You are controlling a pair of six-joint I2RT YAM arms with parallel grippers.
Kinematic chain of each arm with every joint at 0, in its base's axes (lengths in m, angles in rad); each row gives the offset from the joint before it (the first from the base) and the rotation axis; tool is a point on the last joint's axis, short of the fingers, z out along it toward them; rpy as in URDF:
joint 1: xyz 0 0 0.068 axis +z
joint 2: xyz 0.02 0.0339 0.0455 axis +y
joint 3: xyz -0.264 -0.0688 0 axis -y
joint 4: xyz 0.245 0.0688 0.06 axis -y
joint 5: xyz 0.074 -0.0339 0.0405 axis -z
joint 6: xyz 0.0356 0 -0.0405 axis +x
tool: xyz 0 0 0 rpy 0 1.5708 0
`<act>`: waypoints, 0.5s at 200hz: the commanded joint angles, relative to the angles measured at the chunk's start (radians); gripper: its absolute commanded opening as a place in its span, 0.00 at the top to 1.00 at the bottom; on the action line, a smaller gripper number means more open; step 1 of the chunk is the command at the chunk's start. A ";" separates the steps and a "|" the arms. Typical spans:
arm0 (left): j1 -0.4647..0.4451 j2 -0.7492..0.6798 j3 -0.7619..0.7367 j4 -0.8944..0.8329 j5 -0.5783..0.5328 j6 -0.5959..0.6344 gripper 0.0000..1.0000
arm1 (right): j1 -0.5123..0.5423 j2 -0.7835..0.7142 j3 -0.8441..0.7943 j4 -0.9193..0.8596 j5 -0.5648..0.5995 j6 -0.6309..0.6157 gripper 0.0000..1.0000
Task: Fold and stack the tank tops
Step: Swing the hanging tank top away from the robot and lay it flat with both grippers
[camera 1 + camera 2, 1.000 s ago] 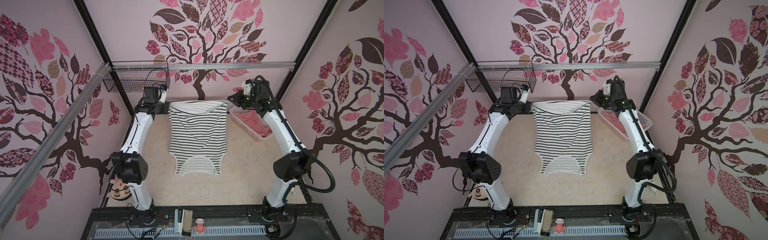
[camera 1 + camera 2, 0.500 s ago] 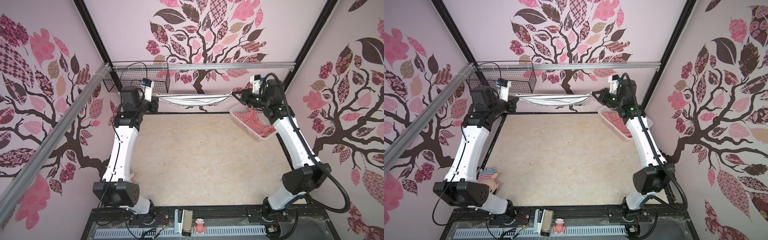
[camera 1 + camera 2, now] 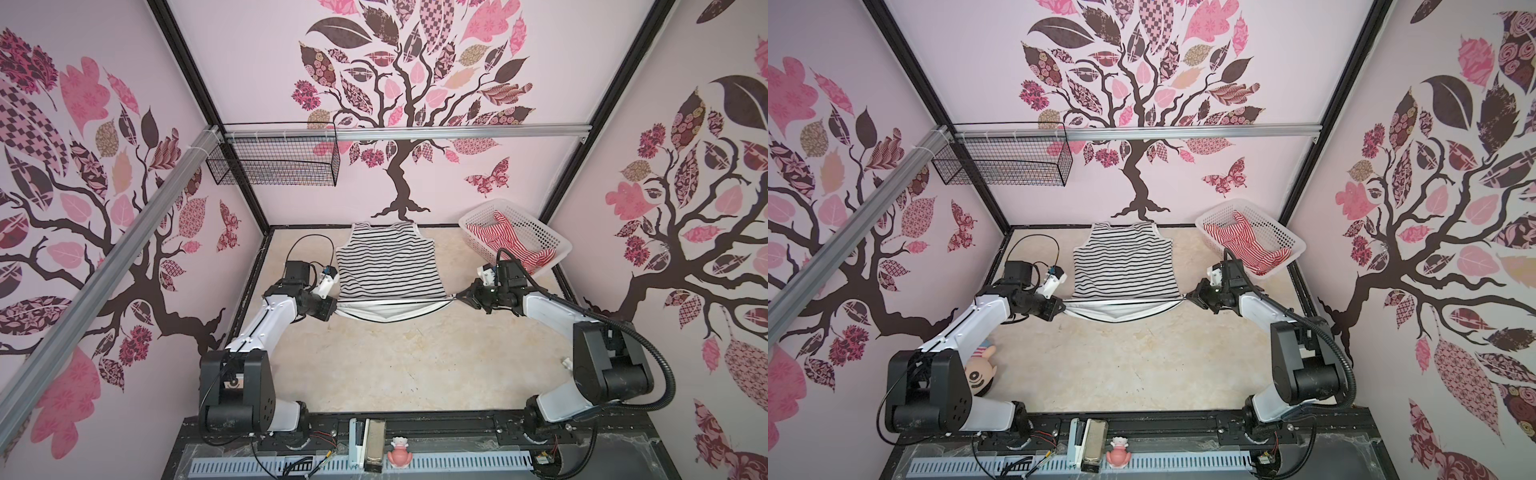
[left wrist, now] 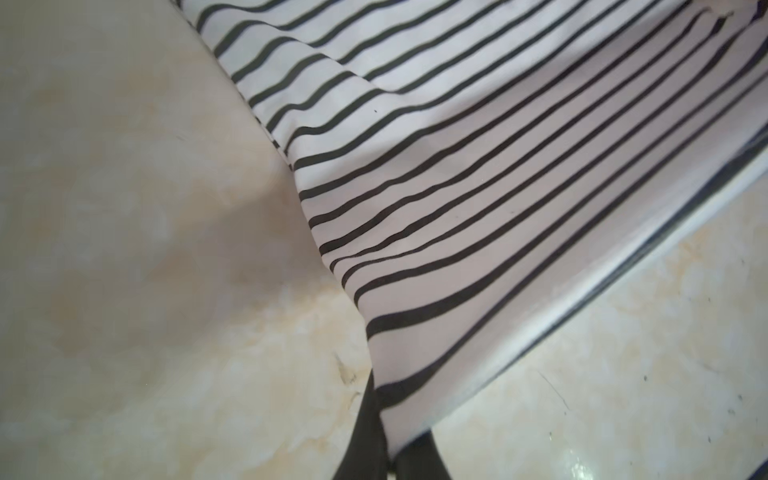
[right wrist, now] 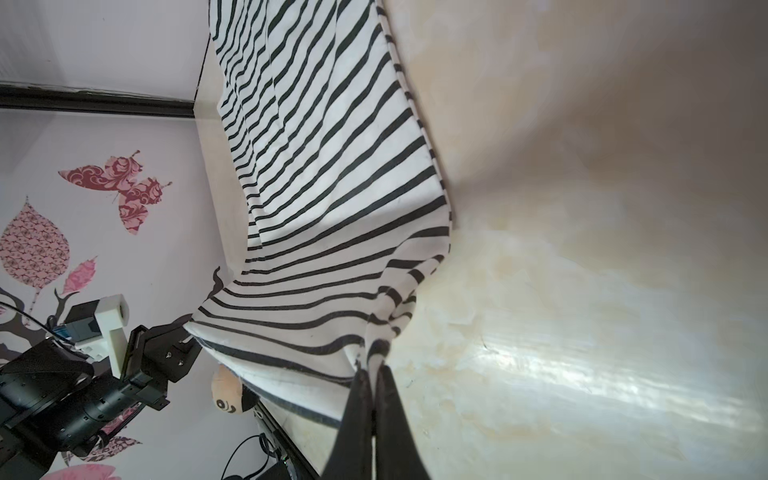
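My left gripper draws the lifted corner back and down onto the bare tabletop next and releases it. That tabletop lies below the gripper and back toward its base.
The black-and-white tank top [image 3: 388, 266] lies spread on the table, its neck end by the back wall. Its near edge is lifted and stretched taut between both grippers. My left gripper [image 3: 334, 309] is shut on the left corner of that edge, and my right gripper [image 3: 457, 296] is shut on the right corner. In the left wrist view the striped cloth [image 4: 478, 166] runs into the shut left gripper [image 4: 388, 449]. The right wrist view shows a bunched corner [image 5: 324, 187] pinched in the right gripper [image 5: 374, 374]. The red-and-white tank top [image 3: 505, 245] lies crumpled in the white basket [image 3: 536, 237] at the back right.
A black wire basket [image 3: 274, 164] hangs on the back wall at the left. A plush toy [image 3: 980, 370] sits by the left arm's base. A small pink figure [image 3: 400, 459] and a metal block [image 3: 374, 442] stand on the front rail.
Both grippers held the top hanging high, swung it to the back wall, then came down and toward the front. The top now lies on the table.
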 commanded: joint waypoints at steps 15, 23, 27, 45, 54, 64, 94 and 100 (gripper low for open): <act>-0.089 -0.053 -0.123 -0.081 -0.045 0.115 1.00 | -0.015 -0.119 -0.082 -0.001 0.050 -0.052 1.00; -0.094 -0.059 -0.139 -0.086 -0.048 0.121 1.00 | -0.014 -0.137 -0.095 -0.020 0.066 -0.063 1.00; -0.097 -0.062 -0.139 -0.097 -0.061 0.125 1.00 | -0.015 -0.144 -0.099 -0.032 0.075 -0.067 1.00; -0.097 -0.071 -0.133 -0.142 -0.084 0.149 1.00 | -0.015 -0.183 -0.110 -0.088 0.094 -0.091 1.00; -0.097 -0.076 -0.133 -0.158 -0.094 0.167 1.00 | -0.014 -0.207 -0.117 -0.112 0.099 -0.099 1.00; -0.098 -0.084 -0.135 -0.174 -0.114 0.184 1.00 | -0.015 -0.234 -0.122 -0.132 0.109 -0.105 1.00; -0.098 -0.099 -0.144 -0.204 -0.151 0.235 1.00 | -0.015 -0.283 -0.126 -0.189 0.118 -0.127 0.99; -0.099 -0.097 -0.145 -0.211 -0.153 0.243 1.00 | -0.014 -0.285 -0.128 -0.198 0.115 -0.133 0.96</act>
